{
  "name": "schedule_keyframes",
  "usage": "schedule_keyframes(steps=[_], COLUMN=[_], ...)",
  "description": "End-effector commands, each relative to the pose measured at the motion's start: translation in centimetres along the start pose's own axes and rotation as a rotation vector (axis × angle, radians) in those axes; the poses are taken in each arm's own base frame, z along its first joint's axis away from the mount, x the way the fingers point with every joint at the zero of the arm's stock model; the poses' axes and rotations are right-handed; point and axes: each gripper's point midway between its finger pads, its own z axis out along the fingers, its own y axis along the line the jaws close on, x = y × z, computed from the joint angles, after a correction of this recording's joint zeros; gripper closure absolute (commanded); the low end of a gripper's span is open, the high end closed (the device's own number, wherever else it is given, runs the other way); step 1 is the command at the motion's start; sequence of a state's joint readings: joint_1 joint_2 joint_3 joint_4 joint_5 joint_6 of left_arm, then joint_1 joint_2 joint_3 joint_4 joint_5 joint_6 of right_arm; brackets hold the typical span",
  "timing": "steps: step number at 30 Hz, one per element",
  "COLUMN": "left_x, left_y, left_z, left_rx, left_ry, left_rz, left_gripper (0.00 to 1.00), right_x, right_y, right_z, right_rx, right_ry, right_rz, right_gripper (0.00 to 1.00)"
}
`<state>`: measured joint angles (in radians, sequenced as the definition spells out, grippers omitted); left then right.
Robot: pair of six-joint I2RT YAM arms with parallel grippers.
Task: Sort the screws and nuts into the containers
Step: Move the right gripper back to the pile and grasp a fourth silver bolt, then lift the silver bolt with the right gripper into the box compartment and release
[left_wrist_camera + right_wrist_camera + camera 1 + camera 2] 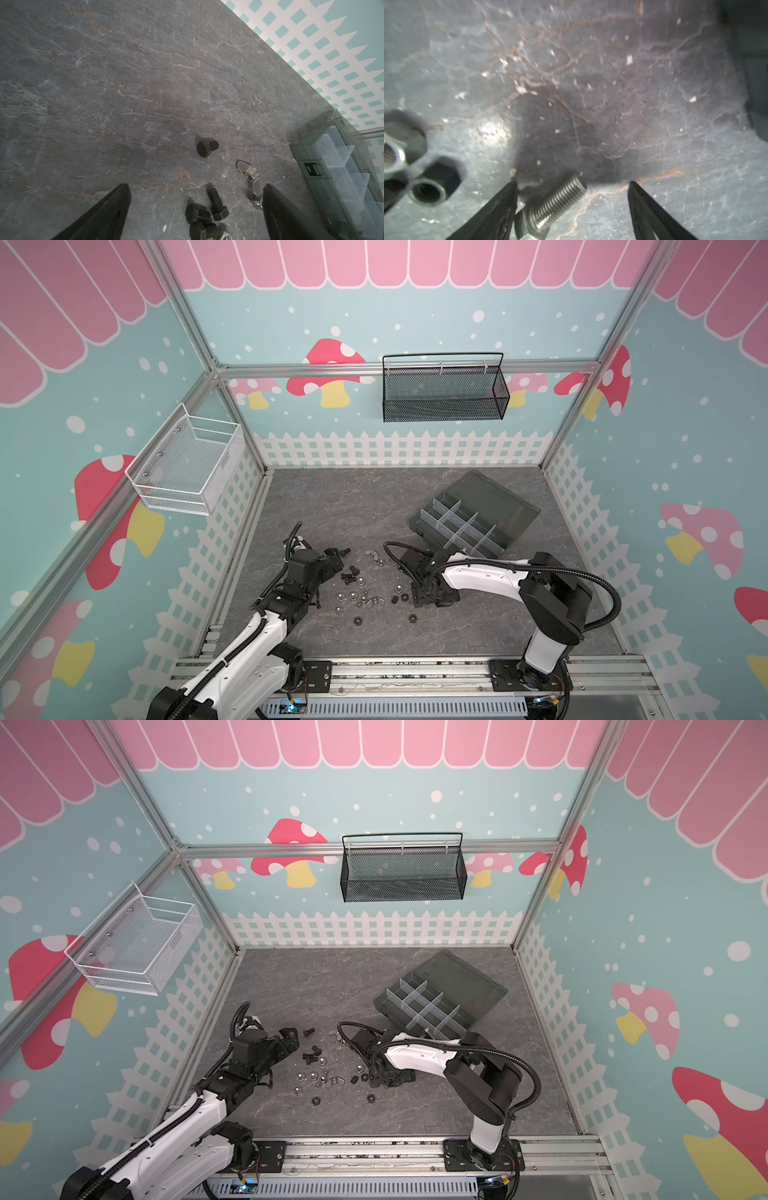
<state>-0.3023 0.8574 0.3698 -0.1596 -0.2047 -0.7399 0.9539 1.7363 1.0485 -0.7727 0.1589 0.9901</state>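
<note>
Next, my right gripper stays low over the tabletop and closes its fingers across the silver screw's threaded stem (556,204), since the screw lies between the spread fingers.
Loose screws and nuts lie in the middle of the grey table. Black screws (349,572) sit just in front of my open left gripper (337,560). In the left wrist view three of them (217,203) lie between the spread fingers of the left gripper (196,185), a fourth (206,148) lies farther out, and a silver wing nut (249,176) is beside one finger. My right gripper (419,597) is low over the table and open. A silver screw (556,203) lies between the right gripper (572,182) fingers, its head against one finger. The containers (419,524) stand open at the back right.
Silver nuts (341,596) and black nuts (357,620) lie scattered between the two arms. A black nut (436,185) and a silver one (392,149) lie close beside the right gripper. A black mesh basket (444,393) hangs on the back wall, a white wire basket (187,464) on the left wall.
</note>
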Motion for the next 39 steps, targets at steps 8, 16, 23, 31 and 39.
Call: schedule_keyframes(steps=[8, 16, 23, 31, 39], left_x=[-0.3, -0.2, -0.3, -0.4, -0.4], left_y=[-0.2, 0.0, 0.0, -0.2, -0.1], left_z=[-0.2, -0.2, -0.2, 0.0, 0.0], left_rx=[0.016, 0.011, 0.005, 0.008, 0.003], left_ry=[-0.01, -0.009, -0.014, -0.009, -0.012], left_rz=[-0.032, -0.031, -0.025, -0.026, -0.027], left_gripper=[0.0, 0.0, 0.0, 0.0, 0.0], right_x=[2.8, 1.2, 0.2, -0.8, 0.0], right_y=[-0.7, 1.9, 3.3, 3.6, 2.3], right_z=[0.3, -0.4, 0.1, 0.5, 0.8], right_rx=[-0.009, -0.11, -0.139, -0.15, -0.121], right_ry=[0.067, 0.032, 0.024, 0.015, 0.048], right_rz=[-0.012, -0.038, -0.046, -0.046, -0.066], right_gripper=[0.28, 0.33, 0.39, 0.5, 0.64])
